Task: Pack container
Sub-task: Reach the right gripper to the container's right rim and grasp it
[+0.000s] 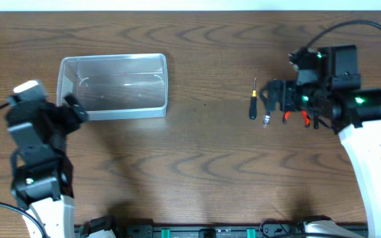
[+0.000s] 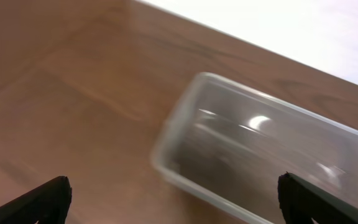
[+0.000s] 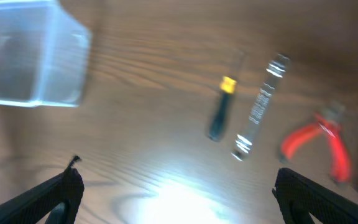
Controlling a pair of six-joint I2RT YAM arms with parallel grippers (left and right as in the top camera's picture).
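Note:
I will next move my right gripper to the left in the overhead view, to the empty container far from the tools, and then lower it to the container's tool-side end (image 1: 165, 82) (image 3: 52, 43).
The clear rectangular container (image 1: 113, 86) stands on the table at the upper left and looks to hold nothing; it also shows in the left wrist view (image 2: 266, 155) and the right wrist view (image 3: 27, 59). My left gripper (image 2: 173, 199) is open and empty, near the container's left end. My right gripper (image 3: 179, 193) is open and empty, above the table beside the tools. A black screwdriver with a yellow band (image 3: 221, 109) (image 1: 253, 99), a small clear tube (image 3: 260, 106) (image 1: 267, 120) and red-handled pliers (image 3: 319, 140) (image 1: 295, 117) lie there.
The right arm (image 1: 329, 86) covers part of the tools at the right. The wooden table's far edge (image 2: 272, 37) lies behind the container.

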